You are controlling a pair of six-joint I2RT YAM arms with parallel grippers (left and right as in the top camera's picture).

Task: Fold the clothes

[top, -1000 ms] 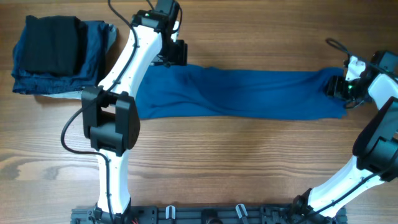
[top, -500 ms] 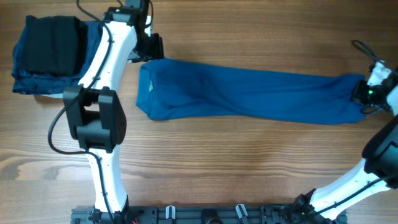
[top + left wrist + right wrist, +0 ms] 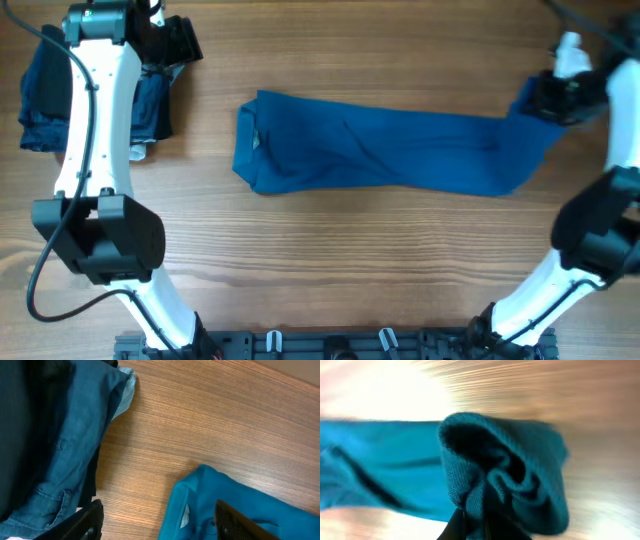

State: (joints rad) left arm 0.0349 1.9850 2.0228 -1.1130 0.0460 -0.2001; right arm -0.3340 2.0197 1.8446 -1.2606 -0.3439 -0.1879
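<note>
My right gripper will bring the raised end of the shirt to the left in the overhead view and down onto the folded polo shirt's middle (image 3: 396, 146) (image 3: 400, 462), then let it go, because the shirt lies long.
The clothes, a medium-blue polo shirt (image 3: 380, 150), lie as a long folded strip across the middle of the table, collar end at the left (image 3: 225, 507). My right gripper (image 3: 548, 100) is shut on the strip's right end and holds it raised off the wood. In the right wrist view the bunched cloth (image 3: 520, 460) is pinched in my right gripper (image 3: 480, 522). My left gripper (image 3: 178, 45) is open and empty at the far left, apart from the shirt. In the left wrist view its dark fingers (image 3: 85, 520) straddle bare wood and the collar edge.
A pile of folded garments (image 3: 35, 115) lies at the far left, partly under my left arm. Its denim-blue piece (image 3: 60, 440) fills the left of the left wrist view. The arms' base rail (image 3: 330, 345) runs along the front edge.
My left gripper moved left, away from the shirt's collar end, to above the pile. My right gripper shut on the shirt's right end and lifted it back and slightly left.
</note>
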